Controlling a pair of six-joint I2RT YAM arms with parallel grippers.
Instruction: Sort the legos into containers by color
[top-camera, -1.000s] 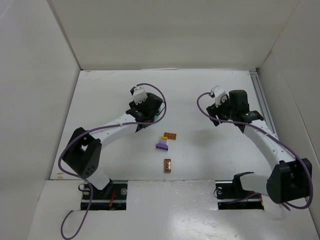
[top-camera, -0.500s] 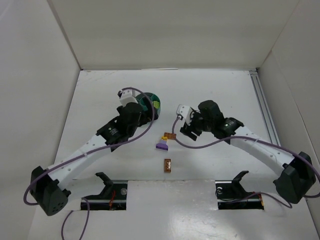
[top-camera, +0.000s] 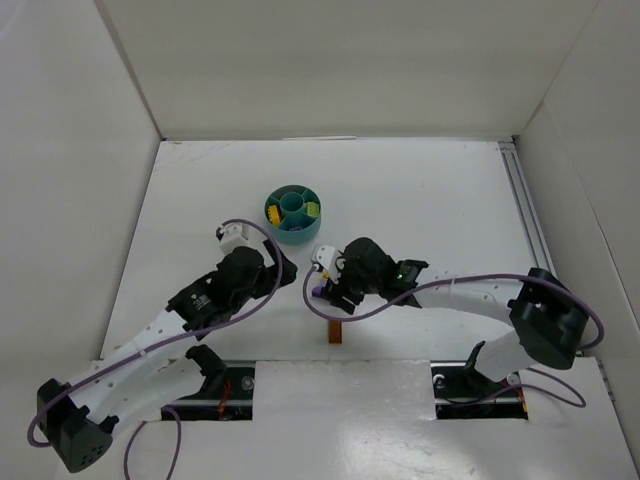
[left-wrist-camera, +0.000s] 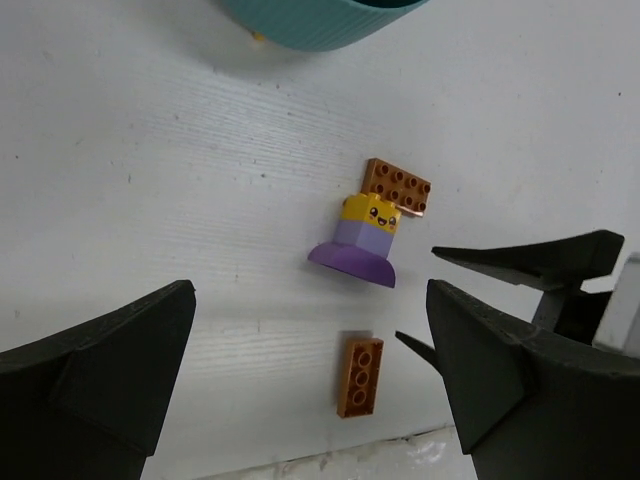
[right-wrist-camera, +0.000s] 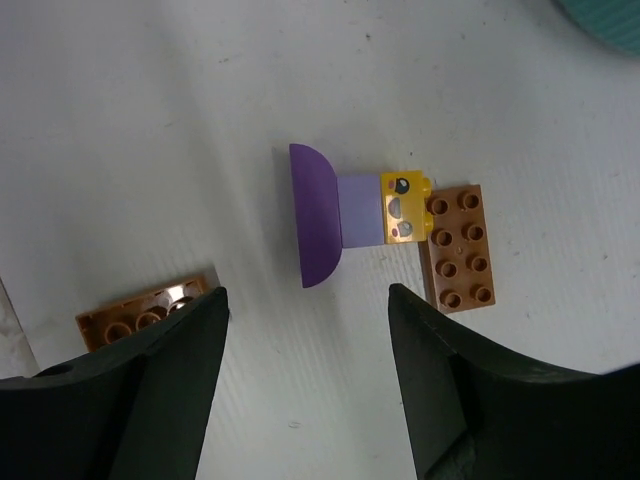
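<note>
I will next move my left gripper toward the figure, turned in line with its purple base (top-camera: 319, 292) (left-wrist-camera: 352, 263), and then lower the gripper onto the base's ends.
The teal dish (top-camera: 293, 213) stands at mid-table with yellow legos (top-camera: 313, 209) in its ring sections. A figure of a purple base (right-wrist-camera: 316, 215), a lilac block and a yellow face brick (right-wrist-camera: 405, 208) lies on its side against a flat brown plate (right-wrist-camera: 458, 248). A narrow brown brick (left-wrist-camera: 360, 376) lies nearer the front edge. My right gripper (right-wrist-camera: 305, 330) hangs open just above the purple figure (top-camera: 318, 292). To the left of these pieces, the left gripper (left-wrist-camera: 310, 380) is open and holds nothing.
White walls enclose the table on three sides. A raised white ledge (top-camera: 330, 375) runs along the near edge, just in front of the narrow brown brick (top-camera: 335, 330). The right arm's fingers (left-wrist-camera: 540, 260) reach into the left wrist view beside the purple figure (left-wrist-camera: 352, 262).
The left arm has drawn back from over the dish, uncovering it, and its jaws have opened wide. The right arm has swung left and down over the purple figure.
</note>
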